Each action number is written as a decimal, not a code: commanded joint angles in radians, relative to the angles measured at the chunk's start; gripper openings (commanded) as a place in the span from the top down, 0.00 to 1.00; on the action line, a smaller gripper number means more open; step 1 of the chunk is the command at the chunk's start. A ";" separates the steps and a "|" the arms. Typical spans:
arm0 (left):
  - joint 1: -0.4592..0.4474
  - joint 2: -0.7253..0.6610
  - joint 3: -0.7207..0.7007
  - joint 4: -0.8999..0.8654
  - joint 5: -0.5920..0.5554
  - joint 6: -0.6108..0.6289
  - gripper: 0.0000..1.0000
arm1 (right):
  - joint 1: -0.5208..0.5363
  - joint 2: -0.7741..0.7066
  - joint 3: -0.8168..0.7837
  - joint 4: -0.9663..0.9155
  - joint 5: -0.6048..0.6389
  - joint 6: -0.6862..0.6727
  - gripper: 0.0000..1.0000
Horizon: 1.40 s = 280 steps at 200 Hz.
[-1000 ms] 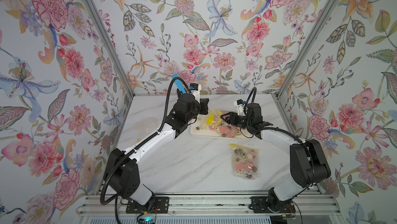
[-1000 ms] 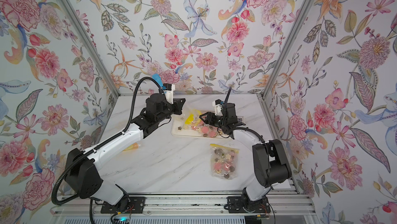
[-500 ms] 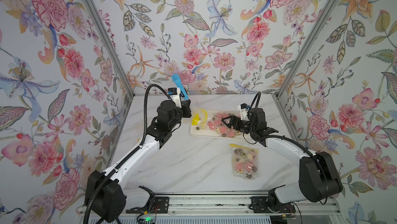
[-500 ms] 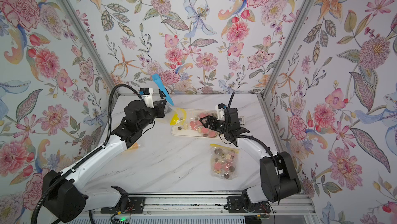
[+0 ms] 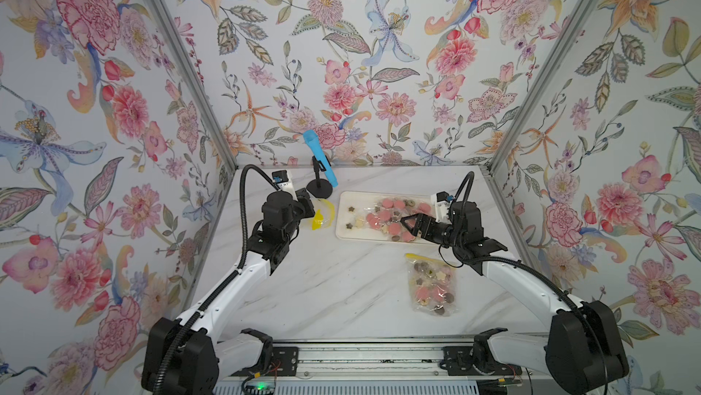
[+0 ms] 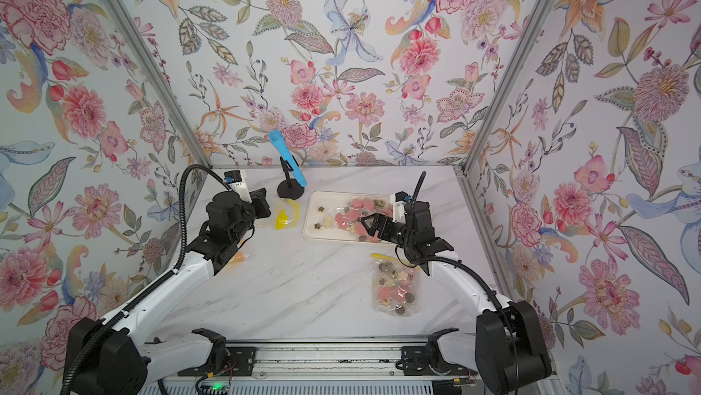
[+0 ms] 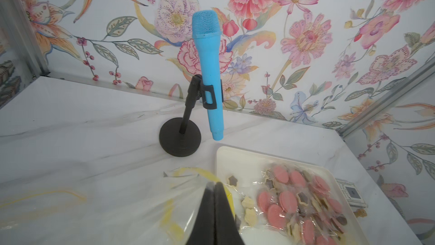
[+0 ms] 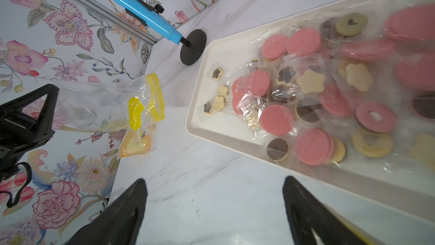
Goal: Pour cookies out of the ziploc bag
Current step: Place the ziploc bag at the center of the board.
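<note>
The clear ziploc bag [image 5: 322, 215] looks empty, so next my left gripper will move down toward the bare marble beside the tray and let go of it.
My left gripper [image 5: 308, 205] [image 6: 264, 205] [image 7: 214, 186] is shut on a clear ziploc bag [image 5: 322, 215] [image 6: 285, 215] [image 7: 141, 208] [image 8: 106, 100] with a yellow zip, which hangs left of the tray and looks empty. The cookies [image 5: 383, 216] [image 6: 352, 218] [image 7: 287, 199] [image 8: 277, 116], pink rounds, brown rings and beige stars, lie heaped on the white tray [image 5: 341, 199] [image 6: 308, 235] [image 7: 226, 156] [image 8: 195, 119], several in clear wrappers. Over the tray's near right part, my right gripper [image 5: 407, 222] [image 6: 367, 224] [image 8: 214, 189] stands open, holding nothing.
A second ziploc bag [image 5: 430, 287] [image 6: 396, 287] full of cookies lies flat on the marble in front of the tray. A blue microphone [image 5: 320, 158] [image 7: 208, 67] [image 8: 131, 1] on a black stand rises at the back, just left of the tray. Walls close in on three sides.
My left arm has drawn back to the left, carrying the bag off the tray. My right gripper has stayed open and backed off slightly.
</note>
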State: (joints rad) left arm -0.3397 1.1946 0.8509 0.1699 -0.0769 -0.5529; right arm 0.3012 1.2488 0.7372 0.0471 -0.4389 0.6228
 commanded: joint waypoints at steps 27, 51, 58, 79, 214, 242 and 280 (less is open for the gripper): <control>0.033 -0.001 0.002 0.077 -0.173 0.143 1.00 | -0.045 -0.051 -0.054 -0.046 -0.025 0.028 0.11; 0.037 0.020 -0.031 0.142 -0.217 0.183 1.00 | -0.058 -0.066 -0.061 -0.053 -0.025 0.025 0.11; 0.039 0.025 -0.050 0.172 -0.223 0.194 1.00 | -0.059 -0.068 -0.061 -0.055 -0.027 0.025 0.11; 0.038 0.032 -0.118 0.257 -0.228 0.190 1.00 | -0.067 -0.069 -0.065 -0.056 -0.031 0.023 0.11; 0.012 -0.005 -0.360 0.332 -0.205 0.130 0.69 | -0.138 -0.049 -0.080 -0.059 -0.095 0.032 0.12; 0.010 -0.035 -0.354 0.262 -0.198 0.097 0.44 | -0.146 -0.052 -0.084 -0.058 -0.095 0.031 0.12; -0.007 -0.067 -0.317 0.151 -0.222 0.084 0.17 | -0.170 -0.053 -0.101 -0.059 -0.107 0.058 0.12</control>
State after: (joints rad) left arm -0.3286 1.1522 0.4988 0.4202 -0.2703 -0.4484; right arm 0.1467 1.1931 0.6628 -0.0044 -0.5262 0.6559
